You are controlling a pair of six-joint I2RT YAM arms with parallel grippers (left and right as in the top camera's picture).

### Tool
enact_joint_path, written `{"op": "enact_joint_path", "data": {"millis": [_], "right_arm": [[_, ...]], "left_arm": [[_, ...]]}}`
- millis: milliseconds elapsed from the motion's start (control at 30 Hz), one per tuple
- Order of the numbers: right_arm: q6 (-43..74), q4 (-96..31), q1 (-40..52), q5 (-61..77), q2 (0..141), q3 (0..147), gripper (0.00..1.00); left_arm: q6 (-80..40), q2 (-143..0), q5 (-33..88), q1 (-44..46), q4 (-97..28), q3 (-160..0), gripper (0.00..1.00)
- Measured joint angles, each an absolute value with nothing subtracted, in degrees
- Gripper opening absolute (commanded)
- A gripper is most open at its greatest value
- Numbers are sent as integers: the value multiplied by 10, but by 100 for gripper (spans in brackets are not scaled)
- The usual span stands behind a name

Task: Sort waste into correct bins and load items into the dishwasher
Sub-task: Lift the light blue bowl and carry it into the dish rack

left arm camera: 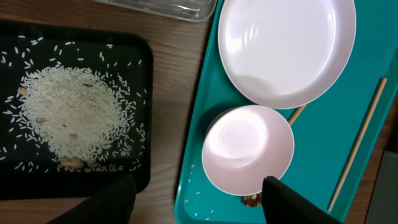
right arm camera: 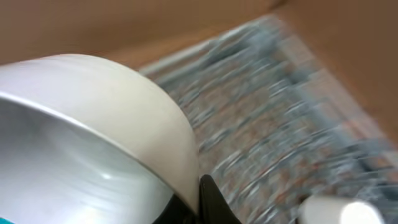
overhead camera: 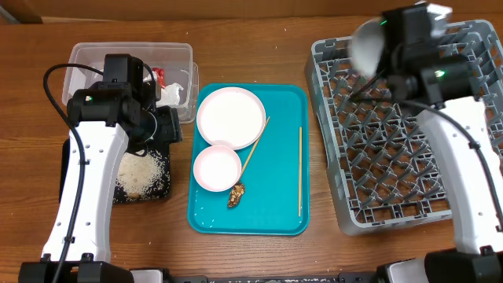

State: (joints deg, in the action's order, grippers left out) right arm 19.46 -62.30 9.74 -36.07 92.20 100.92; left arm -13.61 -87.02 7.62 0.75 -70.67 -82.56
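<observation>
The pale bowl is hanging above the grey dish rack [overhead camera: 393, 165], so I need to bring my right gripper to the right in the overhead view and down among the dish rack's wires.
My right gripper [overhead camera: 383, 49] is shut on the rim of a pale grey-green bowl [overhead camera: 366, 43] and holds it above the far left part of the grey dish rack [overhead camera: 393, 165]. The bowl [right arm camera: 93, 124] fills the blurred right wrist view, pinched between the fingers [right arm camera: 202, 199]. My left gripper [left arm camera: 199, 205] is open and empty, over the gap between the black tray [left arm camera: 146, 112] and the teal tray [left arm camera: 205, 124]. The white plate [overhead camera: 230, 116], a whitish bowl [overhead camera: 217, 167], two chopsticks [overhead camera: 299, 169] and the brown lump [overhead camera: 236, 194] lie on the teal tray. Rice [overhead camera: 140, 173] lies in the black tray.
The clear tub [overhead camera: 134, 53] at the back left holds the crumpled napkin [overhead camera: 171, 93] and a red scrap [overhead camera: 157, 76]. A few rice grains lie on the teal tray [left arm camera: 205, 199]. A blurred white object [right arm camera: 339, 211] sits in the rack.
</observation>
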Motion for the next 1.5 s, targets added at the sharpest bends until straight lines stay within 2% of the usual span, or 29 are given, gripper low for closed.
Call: {"op": "enact_joint_path", "data": {"millis": [367,667,967,1500], "right_arm": [[194,-473,-58,-509,960,1009,4],[194,-458,-123,-637,1083,1009,4],[202,-480,-142,-644,1184,1009,4],[309,-619,-125,-578,1202,1011,4]], "left_arm": [[-136,-870,76,8,-707,-826,68],[-136,-870,77,8,-709,-826,68],[-136,-870,79,8,-714,-826,68],[-136,-870,83,8,-713,-826,68]]}}
